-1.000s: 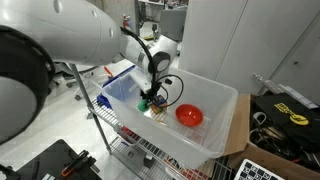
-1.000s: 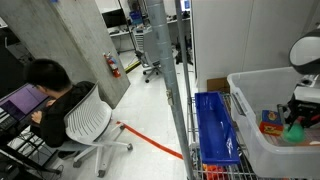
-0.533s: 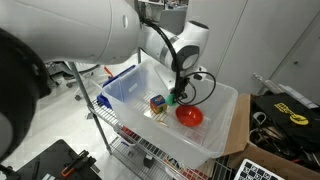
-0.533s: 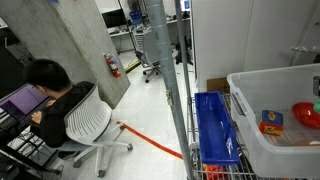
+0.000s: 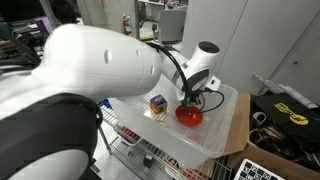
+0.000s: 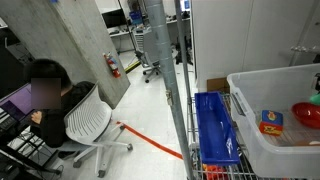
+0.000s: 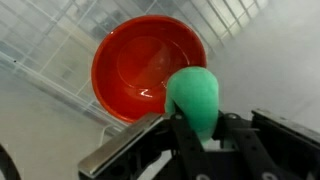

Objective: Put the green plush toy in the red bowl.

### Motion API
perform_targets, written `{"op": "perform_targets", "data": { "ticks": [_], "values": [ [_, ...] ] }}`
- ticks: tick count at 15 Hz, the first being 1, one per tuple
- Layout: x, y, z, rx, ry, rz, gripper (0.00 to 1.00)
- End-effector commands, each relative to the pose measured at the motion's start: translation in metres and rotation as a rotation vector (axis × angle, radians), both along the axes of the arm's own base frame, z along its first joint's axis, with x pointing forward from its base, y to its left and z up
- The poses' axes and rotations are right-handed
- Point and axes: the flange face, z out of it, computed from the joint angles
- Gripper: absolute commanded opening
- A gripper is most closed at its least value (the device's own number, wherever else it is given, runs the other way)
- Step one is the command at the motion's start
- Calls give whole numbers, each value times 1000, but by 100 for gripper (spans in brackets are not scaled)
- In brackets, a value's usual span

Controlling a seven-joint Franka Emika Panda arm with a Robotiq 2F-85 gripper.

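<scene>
My gripper lowers the green plush toy (image 7: 195, 95) from above the red bowl's rim next and shifts toward the bowl's middle (image 7: 147, 66) to release it inside.
In the wrist view my gripper (image 7: 197, 132) is shut on the green plush toy (image 7: 195, 95), a small green soft lump held between the two black fingers. Just beyond it lies the red bowl (image 7: 135, 65), glossy and empty, on the floor of a clear plastic bin. In an exterior view the gripper (image 5: 190, 99) hangs right over the red bowl (image 5: 189, 117); the toy is hard to make out there. The bowl's edge also shows in the other exterior view (image 6: 307, 114), where the gripper is mostly out of frame.
A blue-and-yellow multicoloured cube (image 5: 157, 103) (image 6: 271, 122) sits in the clear bin (image 5: 225, 125) beside the bowl. A blue crate (image 6: 214, 125) stands next to the bin on a wire rack. A person sits at a desk by a white chair (image 6: 88, 120).
The arm has carried the green plush toy from beside the cube across the bin to a spot over the red bowl. The gripper has almost left the side exterior view.
</scene>
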Motion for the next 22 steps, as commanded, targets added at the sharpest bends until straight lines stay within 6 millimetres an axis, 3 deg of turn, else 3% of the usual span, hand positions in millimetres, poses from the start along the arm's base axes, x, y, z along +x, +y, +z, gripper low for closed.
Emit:
{"op": "perform_targets", "data": {
  "ticks": [1,4,7,8,9,11,15,17,19,22],
  "values": [
    [12,4,-44,-44,-29,-71,5],
    [10,8,-77,-53,0,-125,5],
    [8,16,-95,-57,28,-159,5],
    [8,19,-97,-59,29,-167,45],
    [9,22,-98,-59,32,-176,46],
    [9,26,-95,-51,40,-207,60],
    [0,28,-68,-79,103,-312,89],
    [-8,25,-43,-101,132,-346,100],
    [-18,27,-12,-94,150,-345,100],
    [-31,54,27,8,151,-263,100]
  ]
}}
